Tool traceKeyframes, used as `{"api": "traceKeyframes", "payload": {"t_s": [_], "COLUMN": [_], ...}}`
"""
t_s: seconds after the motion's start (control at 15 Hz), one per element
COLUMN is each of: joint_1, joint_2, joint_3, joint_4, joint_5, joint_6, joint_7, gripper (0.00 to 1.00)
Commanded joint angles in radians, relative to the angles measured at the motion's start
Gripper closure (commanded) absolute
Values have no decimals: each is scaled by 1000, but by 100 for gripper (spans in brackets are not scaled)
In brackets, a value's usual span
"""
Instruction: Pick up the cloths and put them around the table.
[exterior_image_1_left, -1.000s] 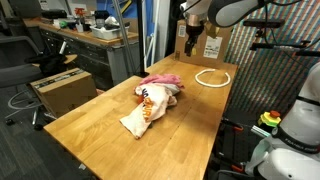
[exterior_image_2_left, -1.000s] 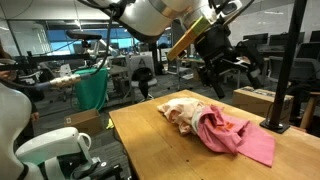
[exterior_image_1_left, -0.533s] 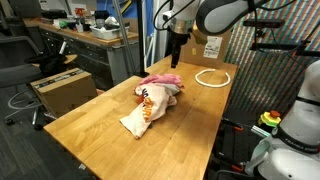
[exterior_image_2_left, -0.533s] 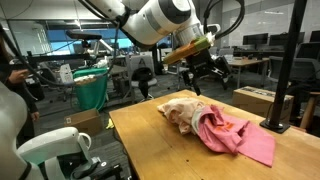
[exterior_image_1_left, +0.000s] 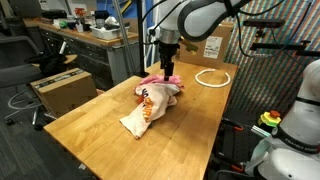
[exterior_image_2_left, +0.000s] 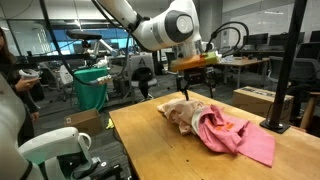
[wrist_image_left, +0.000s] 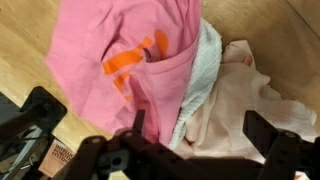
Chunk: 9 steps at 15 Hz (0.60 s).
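My gripper should move toward the orange print (wrist_image_left: 135, 60) and down onto the pink fold (wrist_image_left: 165, 72) beside it, because the spread fingers are over the white towel's edge.
A heap of cloths lies on the wooden table (exterior_image_1_left: 110, 140): a pink cloth (exterior_image_1_left: 163, 80) (exterior_image_2_left: 238, 138) with an orange print (wrist_image_left: 135, 60), a pale cream cloth (exterior_image_1_left: 143, 112) (exterior_image_2_left: 183, 110) (wrist_image_left: 240, 95), and a white towel (wrist_image_left: 200, 75) between them. My gripper (exterior_image_1_left: 168, 65) (exterior_image_2_left: 193, 88) hangs just above the heap, over the pink end. In the wrist view its fingers (wrist_image_left: 200, 135) are spread wide with nothing between them.
A white ring of cord (exterior_image_1_left: 213, 78) lies on the table beyond the heap. A cardboard box (exterior_image_1_left: 62, 90) stands on the floor beside the table. A green cloth hangs draped over a stand behind the table. A black post (exterior_image_2_left: 285, 70) rises at a table corner.
The arm has swung from beyond the white ring across the table to above the cloth heap and come lower. The cloths have not moved.
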Motion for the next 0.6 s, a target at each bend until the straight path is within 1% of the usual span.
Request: {"api": "traceKeyframes", "payload": {"t_s": [0.0, 0.27, 0.53], "joint_1": [-23, -52, -72], "joint_2": [90, 154, 188], "joint_3": [3, -2, -9], "joint_4": [74, 109, 134], "joint_5": [5, -76, -160], "joint_6": [-28, -25, -26], "joint_7": [-76, -37, -16], "gripper": [0, 0, 0]}}
